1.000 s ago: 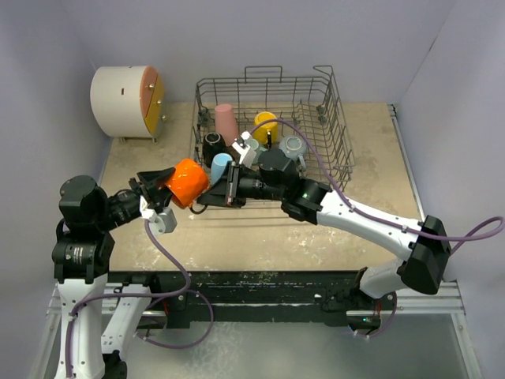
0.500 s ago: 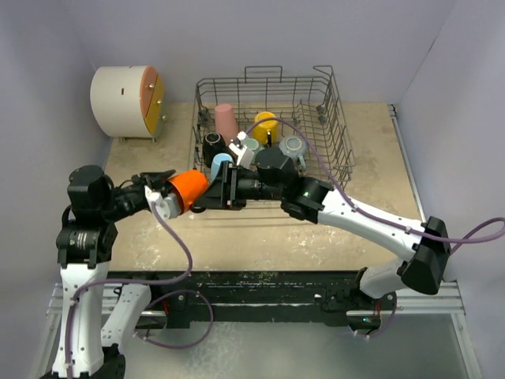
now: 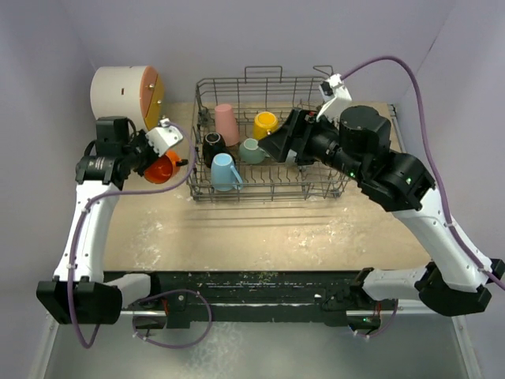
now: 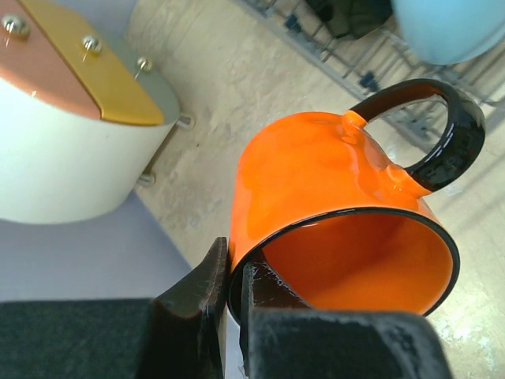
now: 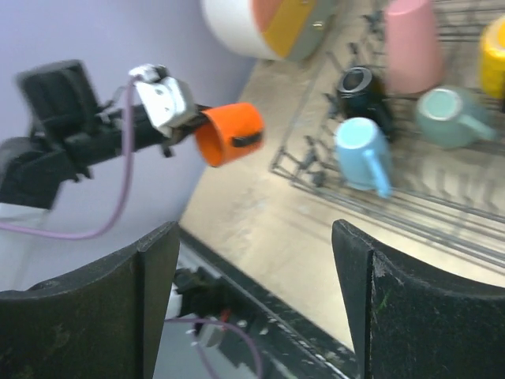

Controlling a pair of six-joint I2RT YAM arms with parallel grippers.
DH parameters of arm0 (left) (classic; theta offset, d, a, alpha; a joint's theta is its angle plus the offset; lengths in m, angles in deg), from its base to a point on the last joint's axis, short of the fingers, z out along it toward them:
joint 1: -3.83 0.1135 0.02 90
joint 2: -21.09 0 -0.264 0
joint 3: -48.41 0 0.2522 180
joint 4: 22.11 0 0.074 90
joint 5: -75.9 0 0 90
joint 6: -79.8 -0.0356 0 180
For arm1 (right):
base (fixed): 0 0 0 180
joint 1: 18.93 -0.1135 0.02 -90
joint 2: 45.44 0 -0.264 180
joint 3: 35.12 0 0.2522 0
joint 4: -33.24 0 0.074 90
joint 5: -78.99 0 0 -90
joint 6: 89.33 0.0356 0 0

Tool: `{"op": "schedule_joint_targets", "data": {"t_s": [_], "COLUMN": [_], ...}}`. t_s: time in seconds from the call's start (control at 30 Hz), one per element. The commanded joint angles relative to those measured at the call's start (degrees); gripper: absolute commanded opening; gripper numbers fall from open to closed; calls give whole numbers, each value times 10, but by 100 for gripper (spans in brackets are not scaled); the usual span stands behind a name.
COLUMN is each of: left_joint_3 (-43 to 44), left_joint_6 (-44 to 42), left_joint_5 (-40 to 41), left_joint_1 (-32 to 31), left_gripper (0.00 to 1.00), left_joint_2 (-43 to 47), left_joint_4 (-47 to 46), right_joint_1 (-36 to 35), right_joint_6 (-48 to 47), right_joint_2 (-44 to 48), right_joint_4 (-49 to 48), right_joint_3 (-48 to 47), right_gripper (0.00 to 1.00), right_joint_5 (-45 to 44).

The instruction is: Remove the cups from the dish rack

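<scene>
I should next move my left gripper down until the orange mug stands on the bare tabletop below it, beside the dish rack, and release the mug's rim.
My left gripper is shut on the rim of the orange mug, held off the table left of the dish rack. In the left wrist view one finger sits inside the orange mug and one outside, at the left gripper. My right gripper hangs open and empty above the rack's middle. In the rack are a pink tumbler, a yellow mug, a black mug, a teal mug and a light blue mug. The right gripper looks down on the orange mug.
A white cylindrical cabinet with an orange-yellow front stands at the back left, close behind the held mug. Purple walls close in the table on three sides. My right arm's purple cable arcs over the rack's right end.
The right gripper let go of the orange mug, opened and pulled back up and right over the rack. The left gripper closed on the mug's rim and carried it left toward the cabinet.
</scene>
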State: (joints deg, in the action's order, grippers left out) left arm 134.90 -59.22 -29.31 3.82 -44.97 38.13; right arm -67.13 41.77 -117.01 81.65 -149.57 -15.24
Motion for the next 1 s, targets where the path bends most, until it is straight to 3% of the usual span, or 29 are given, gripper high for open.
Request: {"op": "schedule_joint_targets", "data": {"t_s": [0.0,0.53,0.97], "left_joint_3": [67,176,258], "left_joint_6": [48,83,83], "left_joint_5": [82,67,54], "left_joint_1": [3,37,37], "left_gripper": [0,0,0], "left_joint_2": [-49,-353,-476], "left_joint_4": [-7,-10,-12], "right_joint_1": [23,74,81], "right_joint_6": [-75,-134,-139], "right_joint_2": [-14,-68,-87], "right_joint_4": [115,114,94], "right_joint_3": [-25,5,44], "right_gripper": [80,82,84], "right_joint_5": [-83,-85,-45]}}
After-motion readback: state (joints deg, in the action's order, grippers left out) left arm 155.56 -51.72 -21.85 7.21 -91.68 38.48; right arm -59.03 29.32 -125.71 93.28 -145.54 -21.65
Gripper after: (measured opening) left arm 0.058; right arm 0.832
